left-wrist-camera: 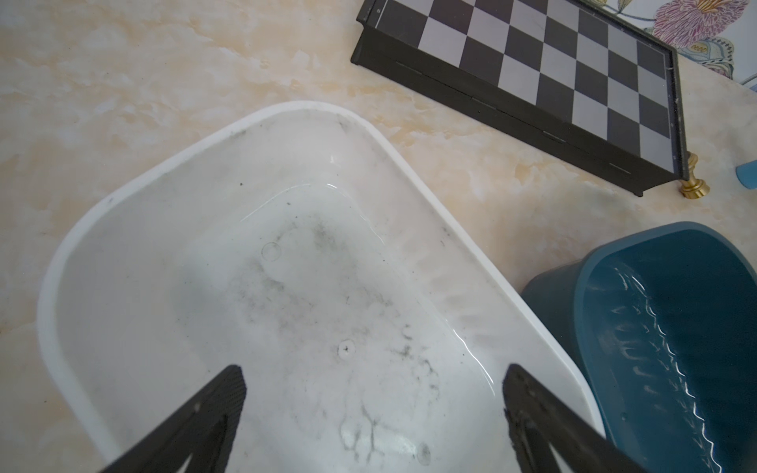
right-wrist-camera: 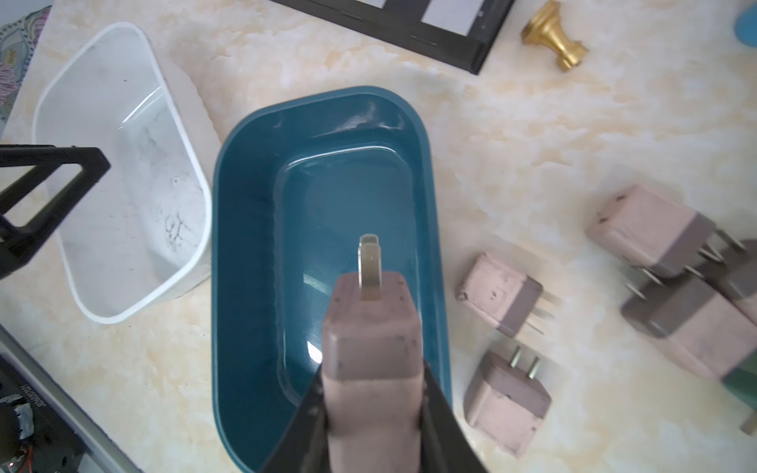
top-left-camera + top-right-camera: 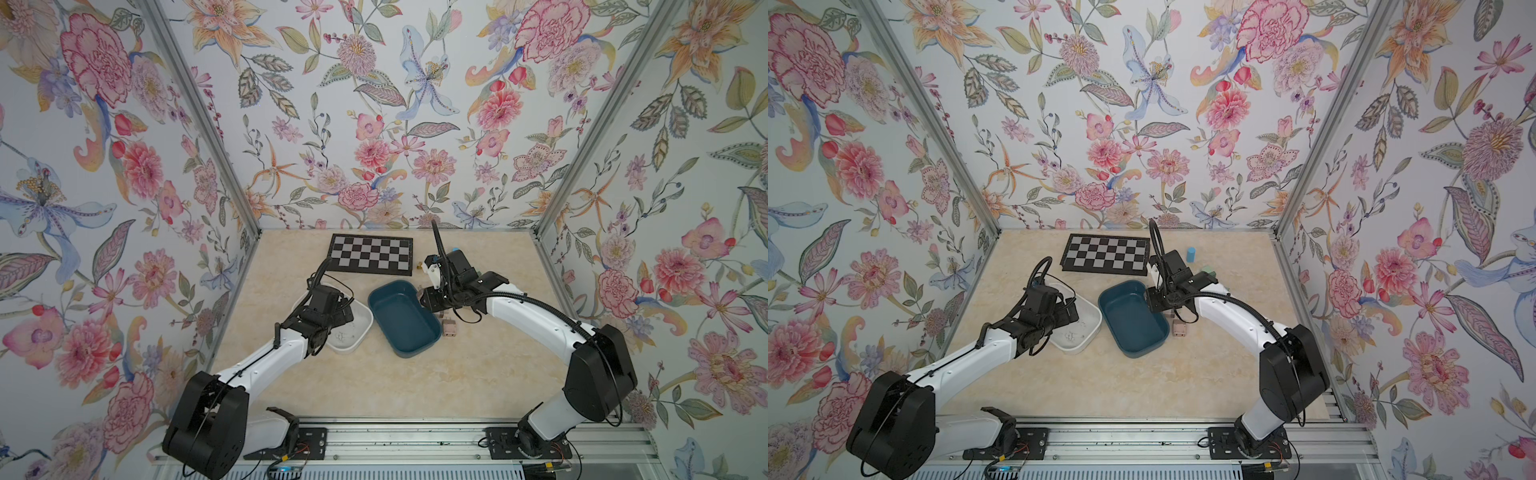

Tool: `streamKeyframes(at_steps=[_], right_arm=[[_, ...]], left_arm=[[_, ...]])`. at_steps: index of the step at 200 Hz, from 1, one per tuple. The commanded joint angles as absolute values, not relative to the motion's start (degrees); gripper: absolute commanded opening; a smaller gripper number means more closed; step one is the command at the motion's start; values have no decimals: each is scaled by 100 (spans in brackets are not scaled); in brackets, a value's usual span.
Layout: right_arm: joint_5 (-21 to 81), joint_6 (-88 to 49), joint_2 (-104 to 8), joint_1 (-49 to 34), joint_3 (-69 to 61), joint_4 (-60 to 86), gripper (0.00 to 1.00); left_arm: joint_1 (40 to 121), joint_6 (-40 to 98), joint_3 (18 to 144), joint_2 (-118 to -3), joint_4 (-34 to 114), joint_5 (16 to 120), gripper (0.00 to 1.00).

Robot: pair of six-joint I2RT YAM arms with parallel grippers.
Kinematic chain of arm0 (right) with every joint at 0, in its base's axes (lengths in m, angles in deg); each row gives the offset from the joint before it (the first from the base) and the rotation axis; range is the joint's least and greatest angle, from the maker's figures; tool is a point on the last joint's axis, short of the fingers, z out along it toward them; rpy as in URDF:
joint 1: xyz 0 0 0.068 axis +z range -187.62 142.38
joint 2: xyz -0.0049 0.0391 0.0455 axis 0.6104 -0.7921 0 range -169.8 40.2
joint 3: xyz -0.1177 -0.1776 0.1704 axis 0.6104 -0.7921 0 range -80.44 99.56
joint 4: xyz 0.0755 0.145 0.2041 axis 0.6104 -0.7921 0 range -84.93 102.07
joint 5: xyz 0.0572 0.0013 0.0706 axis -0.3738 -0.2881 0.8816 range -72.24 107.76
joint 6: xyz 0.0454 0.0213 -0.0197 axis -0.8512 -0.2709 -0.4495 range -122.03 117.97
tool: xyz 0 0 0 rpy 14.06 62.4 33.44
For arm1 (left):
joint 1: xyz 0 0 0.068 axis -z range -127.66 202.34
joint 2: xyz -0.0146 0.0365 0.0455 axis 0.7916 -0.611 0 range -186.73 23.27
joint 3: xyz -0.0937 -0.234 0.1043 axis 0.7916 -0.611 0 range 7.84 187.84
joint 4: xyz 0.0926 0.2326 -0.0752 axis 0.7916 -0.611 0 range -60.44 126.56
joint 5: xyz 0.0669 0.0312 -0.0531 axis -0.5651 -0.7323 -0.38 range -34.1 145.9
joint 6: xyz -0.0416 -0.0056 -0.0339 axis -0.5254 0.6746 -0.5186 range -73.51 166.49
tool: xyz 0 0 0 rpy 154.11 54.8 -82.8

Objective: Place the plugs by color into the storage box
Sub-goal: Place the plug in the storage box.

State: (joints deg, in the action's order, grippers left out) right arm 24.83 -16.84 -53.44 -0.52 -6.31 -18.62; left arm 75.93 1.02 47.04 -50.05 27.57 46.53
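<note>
My right gripper moves down and across toward the white box (image 1: 409,164) next, into the dark blue storage box, and releases the dusty pink plug, as the storage box's bottom is bare.
My right gripper (image 2: 372,393) is shut on a dusty pink plug (image 2: 370,352), prong pointing away, held above the near end of the dark blue storage box (image 2: 221,245). That box looks empty. Several more pink plugs lie on the table beside it: (image 2: 497,293), (image 2: 506,401), (image 2: 647,229). A green plug (image 2: 743,387) shows at the frame edge. My left gripper (image 1: 375,376) hangs open over the white storage box (image 1: 409,164), nothing between its fingers; this box holds only smudges. In both top views the two boxes (image 3: 374,316) (image 3: 1096,320) sit side by side mid-table.
A black-and-grey chessboard (image 3: 371,254) lies at the back of the table. A small brass piece (image 2: 553,35) sits by its corner, and a light blue cylinder (image 3: 1191,254) stands behind the right arm. One pink plug (image 3: 448,328) lies just right of the blue box.
</note>
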Motion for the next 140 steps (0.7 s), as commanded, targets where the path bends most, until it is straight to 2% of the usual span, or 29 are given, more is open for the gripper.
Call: streamKeyframes(at_steps=[1, 59, 95, 119, 140], right_arm=[[2319, -1802, -6040, 282, -271, -2119, 18], [2253, -1706, -7610, 668, 799, -2119, 18], [2178, -1711, -8089, 768, 1027, -2123, 21], [2138, -1706, -8105, 841, 996, -2126, 42], [2001, -1731, -7751, 869, 827, -2141, 67]], left_arm=[[7651, 60, 4787, -4815, 2637, 4579, 100], [7642, 66, 4652, -4564, 2533, 4523, 99], [7636, 83, 4637, -4529, 2509, 4501, 99], [7642, 88, 4656, -4546, 2513, 4489, 100], [7642, 89, 4682, -4586, 2519, 4505, 99]])
